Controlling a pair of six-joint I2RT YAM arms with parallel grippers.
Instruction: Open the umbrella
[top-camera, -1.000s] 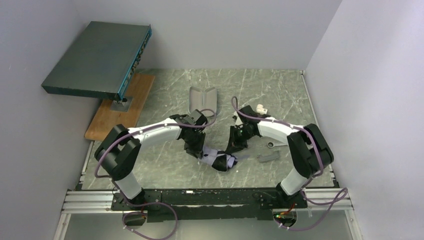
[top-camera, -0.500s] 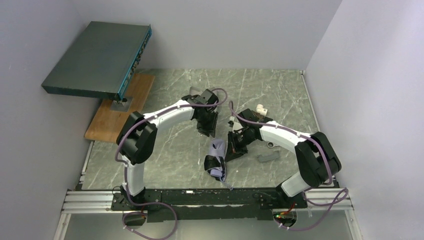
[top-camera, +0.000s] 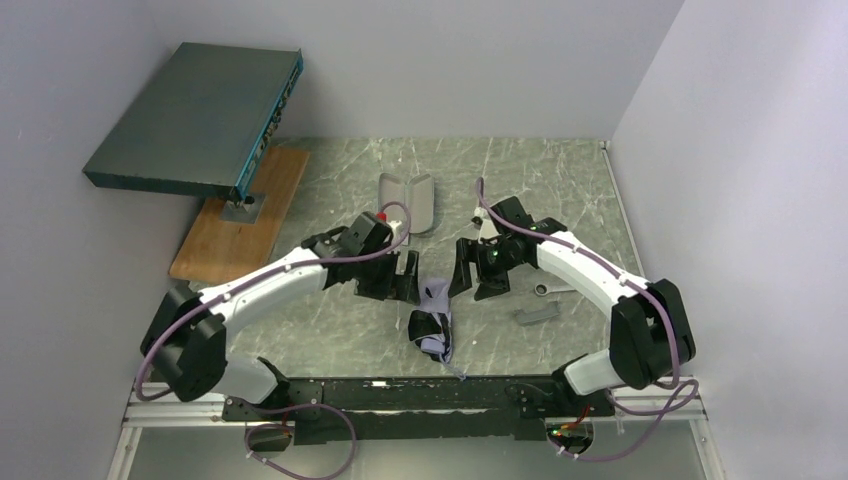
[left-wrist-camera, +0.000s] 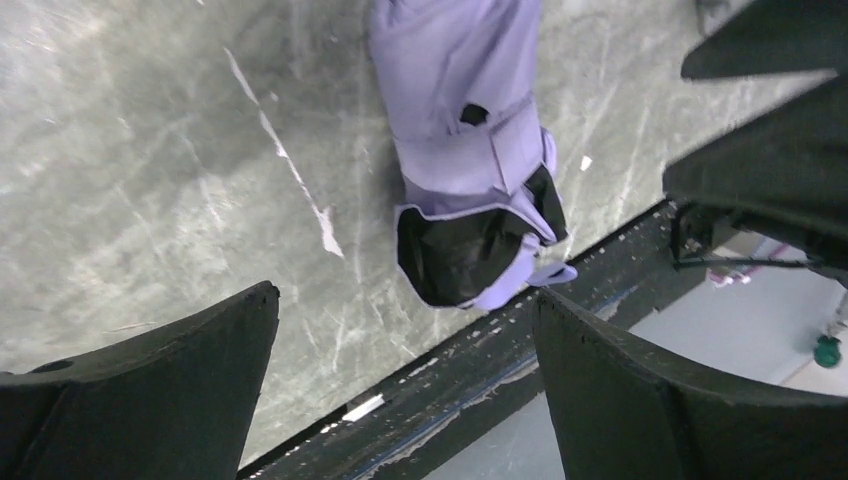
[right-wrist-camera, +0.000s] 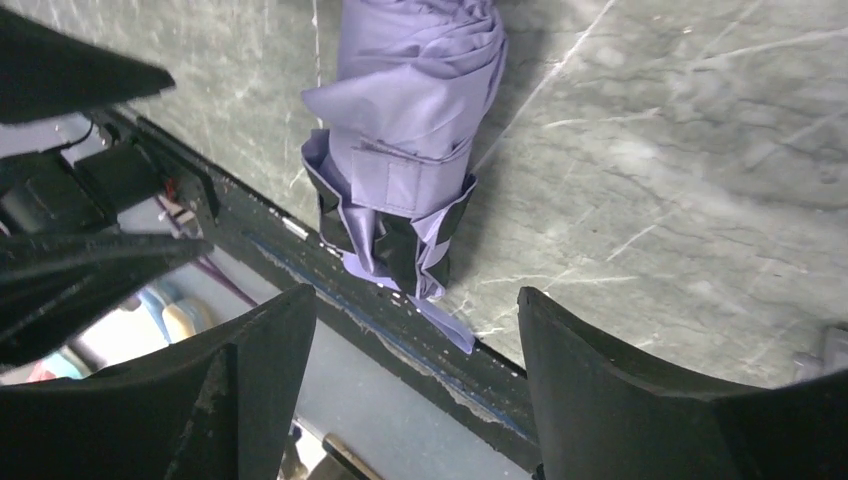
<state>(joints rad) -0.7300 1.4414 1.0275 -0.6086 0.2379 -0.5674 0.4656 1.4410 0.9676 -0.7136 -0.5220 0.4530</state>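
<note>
My left gripper moves down and back onto the umbrella's lavender fabric edge by the black patch (top-camera: 422, 312) (left-wrist-camera: 428, 208) next, since that edge lies below it, nearer my base.
The umbrella (top-camera: 432, 322) lies folded on the marble tabletop near the front edge, a lavender bundle with its strap round it and black at its near end. My left gripper (top-camera: 405, 278) stands open just left of its far end, and my right gripper (top-camera: 468, 275) stands open just right of it. Neither touches it. In the left wrist view the umbrella (left-wrist-camera: 470, 150) lies ahead of my open left gripper (left-wrist-camera: 405, 295), with nothing between the fingers. The right wrist view shows the umbrella (right-wrist-camera: 410, 130) beyond my open, empty right gripper (right-wrist-camera: 415, 295).
A large dark teal box (top-camera: 195, 118) sits tilted on a stand over a wooden board (top-camera: 240, 215) at the far left. An open grey hard case (top-camera: 407, 200) lies behind the grippers. Small grey parts (top-camera: 537, 314) lie at the right. Walls close both sides; the black front rail (top-camera: 400, 390) borders the table.
Both grippers have opened. The left arm rose a little. The right gripper rose a little. The umbrella turned end-on and now lies free.
</note>
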